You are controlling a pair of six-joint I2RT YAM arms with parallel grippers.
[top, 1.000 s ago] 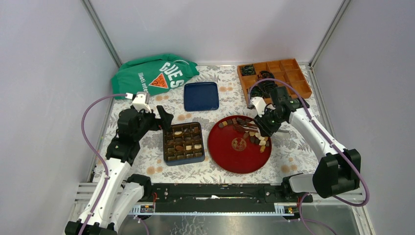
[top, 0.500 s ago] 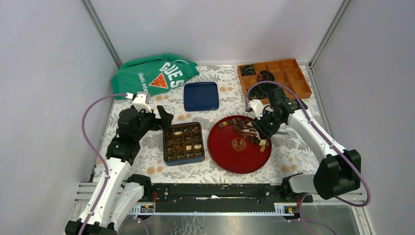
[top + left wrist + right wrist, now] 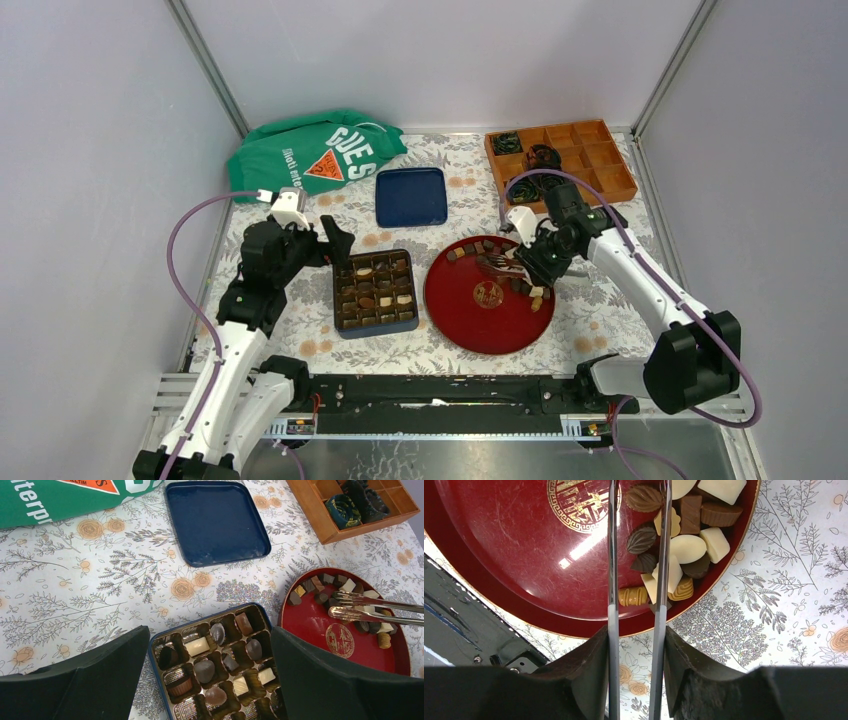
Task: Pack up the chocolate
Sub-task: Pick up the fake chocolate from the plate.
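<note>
My left gripper should next move down astride the box's rim at its far corner below, away from the plate, where bare tabletop leaves room for the fingers.
Loose chocolate (image 3: 528, 285) (image 3: 688, 547) in dark, mid brown and cream pieces lies along the right and far rim of the red plate (image 3: 470, 322) (image 3: 514, 555). My right gripper (image 3: 535, 255) (image 3: 636, 632) is shut on metal tongs (image 3: 498, 263) (image 3: 612, 580) (image 3: 370, 608). The tong tips reach left over the plate's far pieces, slightly apart, with nothing seen between them. The blue box (image 3: 340, 325) (image 3: 151, 652) left of the plate holds several chocolates (image 3: 204, 670) in its cells. My left gripper (image 3: 336, 243) (image 3: 210, 630) hangs open over the box's far end.
The box's blue lid (image 3: 410, 196) lies behind the box. An orange compartment tray (image 3: 600, 150) with black coiled cables sits at the back right. A green bag (image 3: 315, 150) lies at the back left. Grey walls close in both sides.
My right arm has barely moved, keeping the tongs over the plate's far part. The left arm has not moved.
</note>
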